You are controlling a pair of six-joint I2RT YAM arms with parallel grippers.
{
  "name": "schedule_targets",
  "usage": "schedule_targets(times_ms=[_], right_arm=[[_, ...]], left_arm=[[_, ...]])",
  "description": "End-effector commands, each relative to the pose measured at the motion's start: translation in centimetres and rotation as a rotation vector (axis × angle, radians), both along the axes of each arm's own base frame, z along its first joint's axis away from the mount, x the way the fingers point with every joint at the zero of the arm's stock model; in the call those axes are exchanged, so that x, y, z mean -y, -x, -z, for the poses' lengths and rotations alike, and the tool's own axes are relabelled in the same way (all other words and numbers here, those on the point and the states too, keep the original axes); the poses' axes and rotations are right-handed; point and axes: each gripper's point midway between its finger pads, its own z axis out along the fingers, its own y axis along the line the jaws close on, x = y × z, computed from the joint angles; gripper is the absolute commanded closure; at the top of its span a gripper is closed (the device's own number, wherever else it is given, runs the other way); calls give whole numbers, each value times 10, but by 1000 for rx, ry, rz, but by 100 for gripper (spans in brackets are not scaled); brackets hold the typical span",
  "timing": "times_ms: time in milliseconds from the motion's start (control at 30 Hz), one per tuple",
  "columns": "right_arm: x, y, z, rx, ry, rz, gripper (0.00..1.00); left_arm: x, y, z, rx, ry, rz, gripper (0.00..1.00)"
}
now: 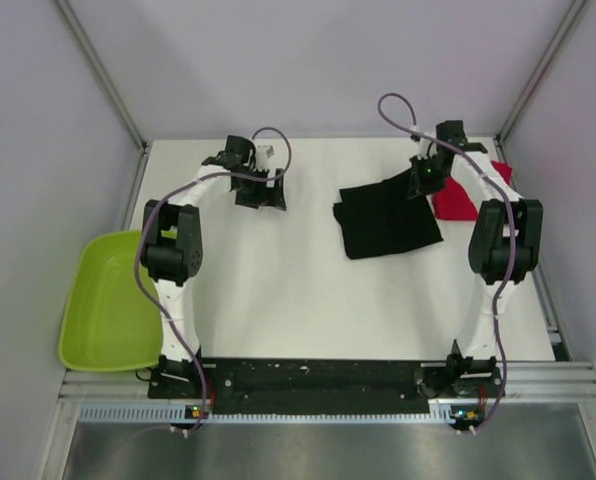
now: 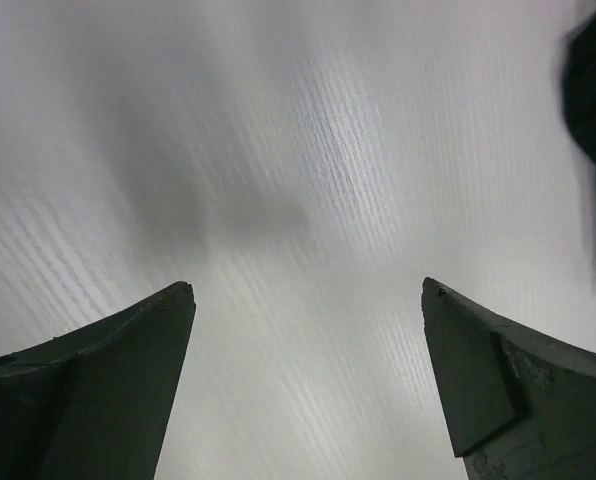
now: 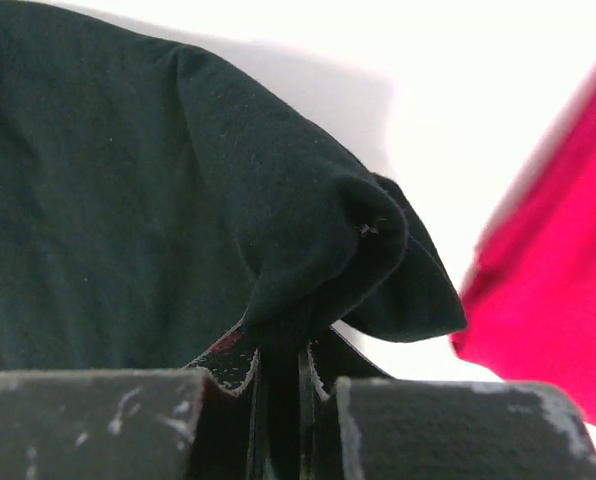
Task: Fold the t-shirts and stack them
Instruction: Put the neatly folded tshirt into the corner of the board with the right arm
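Observation:
The red t-shirt [image 1: 455,198] [image 3: 558,305] already lies folded. My right gripper will lift the corner of the black t-shirt outward and to the right in the top view, then lower it over the red t-shirt and release it.
The black t-shirt [image 1: 386,216] lies folded into a rough square right of the table's middle. My right gripper [image 1: 421,180] is shut on its far right corner and lifts that corner; in the right wrist view the black cloth [image 3: 228,220] bunches up between the jaws of the right gripper [image 3: 281,370]. The red t-shirt [image 1: 455,198] lies folded just right of the black one, partly behind the right arm, and shows in the right wrist view [image 3: 548,290]. My left gripper [image 1: 262,194] is open and empty over bare table at the far left-centre; it also shows in the left wrist view [image 2: 308,290].
A lime-green tray [image 1: 108,300] sits off the table's left edge. White walls with metal frame posts close in the table on the left, back and right. A black rail [image 1: 318,378] with both arm bases runs along the near edge.

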Motion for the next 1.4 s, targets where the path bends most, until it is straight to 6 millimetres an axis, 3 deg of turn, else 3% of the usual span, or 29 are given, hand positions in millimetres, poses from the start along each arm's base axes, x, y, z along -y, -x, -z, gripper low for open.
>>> schedule_targets(times_ms=[0,167,300,333,500,667,833,1067,1267,1367], right_arm=[[53,-24,-45,101,267,0,100],[82,-51,-85,192,370,58,100],[102,-62,-106,232,477,94,100],[121,-63,-111,235,498,130,100],[147,-65,-135,266,585,155,100],[167,-63,-170,336,584,190,100],[180,-60,-185,373,557,197,100],[203,-62,-186,381,540,220,100],[233,-76,-145,342,561,205,100],[259,-84,-120,298,619,263,100]], left_arm=[[-7,-6,-45,141,-65,31,1],[-9,-7,-48,154,-76,32,1],[-11,-7,-45,150,-87,26,1],[-12,-7,-44,159,-98,45,1],[-14,-8,-43,161,-112,45,1],[-16,-8,-40,158,-120,42,1],[-17,-9,-37,155,-126,40,1],[-19,-10,-36,156,-138,36,1],[-22,-9,-35,159,-156,38,1],[-24,-9,-37,167,-170,39,1]])
